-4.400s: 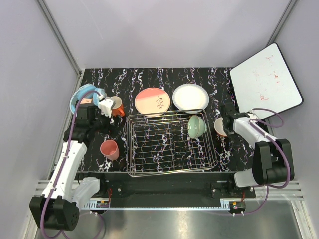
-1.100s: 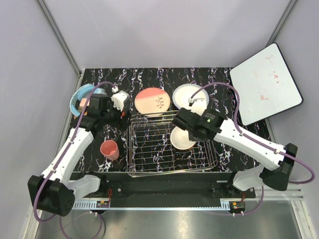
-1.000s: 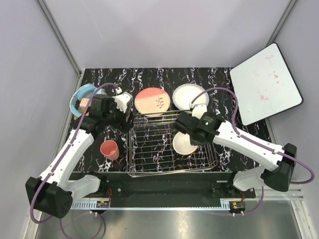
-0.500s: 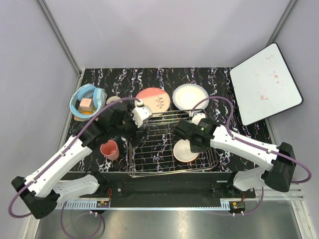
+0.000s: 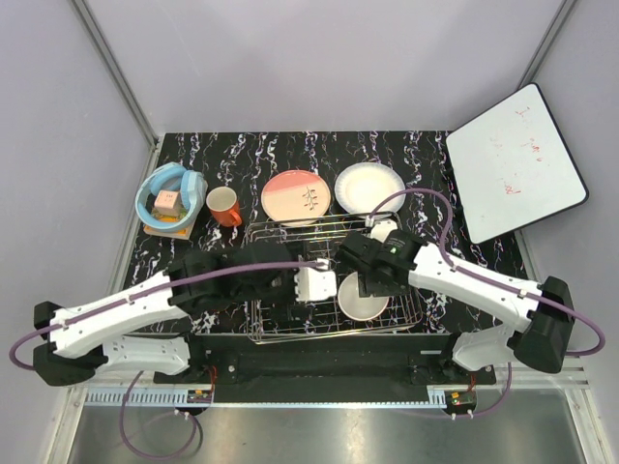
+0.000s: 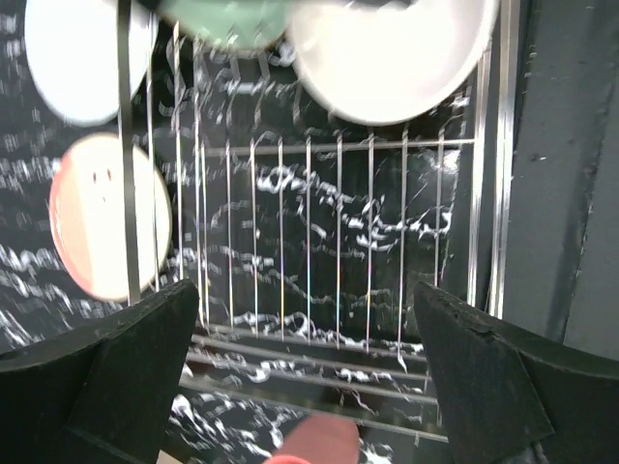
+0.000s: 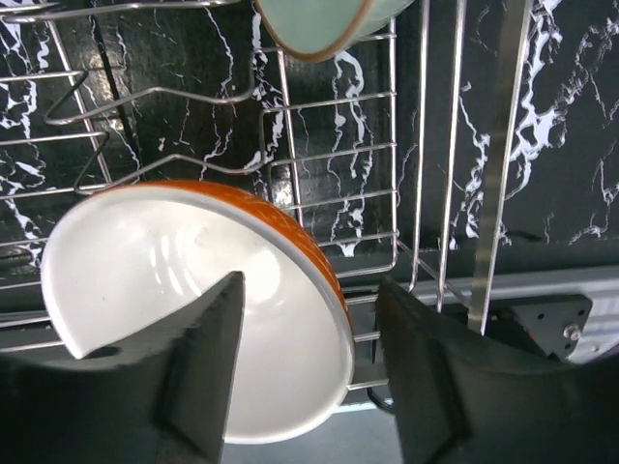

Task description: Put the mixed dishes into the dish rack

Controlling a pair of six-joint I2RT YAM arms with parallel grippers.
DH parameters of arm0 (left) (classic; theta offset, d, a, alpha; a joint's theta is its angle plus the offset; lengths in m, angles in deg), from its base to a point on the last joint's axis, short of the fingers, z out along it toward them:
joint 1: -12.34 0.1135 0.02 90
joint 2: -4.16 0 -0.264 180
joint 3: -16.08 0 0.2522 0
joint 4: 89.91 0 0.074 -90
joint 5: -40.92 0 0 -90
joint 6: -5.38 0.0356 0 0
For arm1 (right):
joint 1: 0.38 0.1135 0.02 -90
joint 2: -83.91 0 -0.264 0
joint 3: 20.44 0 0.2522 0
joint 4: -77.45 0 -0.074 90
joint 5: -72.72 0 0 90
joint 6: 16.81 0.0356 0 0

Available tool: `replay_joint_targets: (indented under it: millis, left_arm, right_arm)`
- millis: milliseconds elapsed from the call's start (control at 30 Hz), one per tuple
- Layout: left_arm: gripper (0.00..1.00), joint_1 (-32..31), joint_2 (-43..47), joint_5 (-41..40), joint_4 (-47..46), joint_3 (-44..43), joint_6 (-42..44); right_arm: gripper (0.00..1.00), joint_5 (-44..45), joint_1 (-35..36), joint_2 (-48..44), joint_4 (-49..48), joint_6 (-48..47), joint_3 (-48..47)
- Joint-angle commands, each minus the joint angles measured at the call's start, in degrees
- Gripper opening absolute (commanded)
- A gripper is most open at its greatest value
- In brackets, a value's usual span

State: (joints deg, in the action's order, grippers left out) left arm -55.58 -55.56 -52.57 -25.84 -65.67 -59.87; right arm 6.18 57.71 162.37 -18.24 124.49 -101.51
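The white-and-orange bowl's rim [image 5: 386, 304] is thin and fits between fingers, so my left gripper moves to the right in the top view and down astride it next.
The white-and-orange bowl [image 7: 193, 319] leans on its side in the near right part of the dish rack [image 5: 253, 253]. My right gripper [image 7: 309, 285] is open astride its rim, one finger inside the bowl and one outside. Just beyond it in the rack sits the pale green bowl [image 7: 319, 24]. My left gripper [image 6: 305, 290] hangs open and empty over the rack's wire floor [image 6: 338, 242], with the pink cup [image 6: 314, 443] below its fingers. The salmon-pink plate [image 5: 296, 196], white plate [image 5: 369, 187] and orange-red mug [image 5: 225, 206] rest on the table behind the rack.
A light blue tub [image 5: 169, 198] stands at the back left beside the mug. A white board [image 5: 515, 159] leans at the back right. My left arm lies across the rack's near left part. Grey walls close in the table.
My right arm lowered the white-and-orange bowl into the rack and its jaws opened off it. My left arm swung from the back left across to the rack, uncovering the mug.
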Motion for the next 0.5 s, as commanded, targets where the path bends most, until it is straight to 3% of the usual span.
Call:
replay_joint_targets:
  millis: [0,200,300,467]
  left_arm:
    - [0.99,-6.0,-3.2,-6.2,-5.0,-3.3,2.3]
    - [0.99,-11.7,-8.1,-9.6,-10.9,-4.2,1.0]
    - [0.99,-12.7,-11.6,-9.7,-13.6,-6.4,-1.7]
    - [0.99,-13.2,-19.6,-6.4,-14.7,-12.2,-10.5]
  right_arm:
    - [0.69,4.1,0.1,-4.9,5.8,3.3,-6.3]
    - [0.76,18.5,-2.2,-11.5,22.1,15.0,-18.6]
    - [0.82,21.7,-3.4,-19.9,21.7,23.4,-16.7]
    - [0.73,26.5,-3.4,-33.7,20.5,34.3,-9.0]
